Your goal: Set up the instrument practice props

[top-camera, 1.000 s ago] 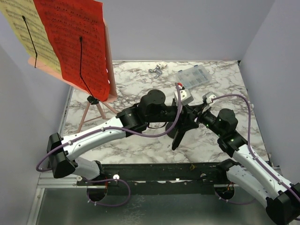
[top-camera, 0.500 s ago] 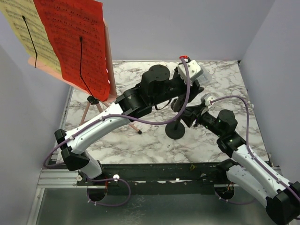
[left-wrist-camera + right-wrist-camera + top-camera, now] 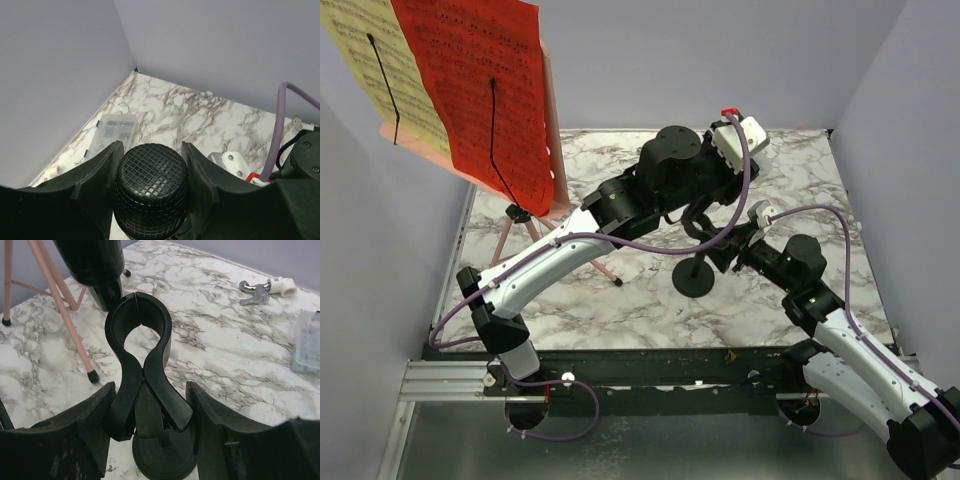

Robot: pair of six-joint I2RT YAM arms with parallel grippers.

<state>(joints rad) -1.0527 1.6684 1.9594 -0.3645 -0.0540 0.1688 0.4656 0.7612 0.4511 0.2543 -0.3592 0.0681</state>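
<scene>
I will next lower my left gripper and draw it back to bring the microphone's lower end into the clip's ring [image 3: 697, 222], then let go, because that ring is still empty.
My left gripper [image 3: 151, 148] is shut on the black microphone [image 3: 150, 185], its mesh head between the fingers. In the top view the microphone [image 3: 697, 214] hangs above the short round-based stand [image 3: 695, 281]. My right gripper [image 3: 151, 387] has a finger against each lever of the stand's clip [image 3: 115, 325]; the clip's ring is shut and holds nothing. The stand's base [image 3: 165, 462] rests on the table. The microphone's lower end [image 3: 95, 265] hovers just beyond the clip. The pink music stand [image 3: 510, 243] stands at the left, carrying a red page [image 3: 480, 90] and a yellow page [image 3: 365, 60].
A clear compartment box [image 3: 115, 127] lies by the far right wall, also at the right edge of the right wrist view [image 3: 307, 340]. Small white and metal bits [image 3: 265, 290] lie at the back. Pink tripod legs [image 3: 60, 305] stand just left of the clip. Grey walls enclose the table.
The microphone stand stayed upright on the table. My left arm rose and swung toward the back with the microphone. The right jaws eased slightly apart.
</scene>
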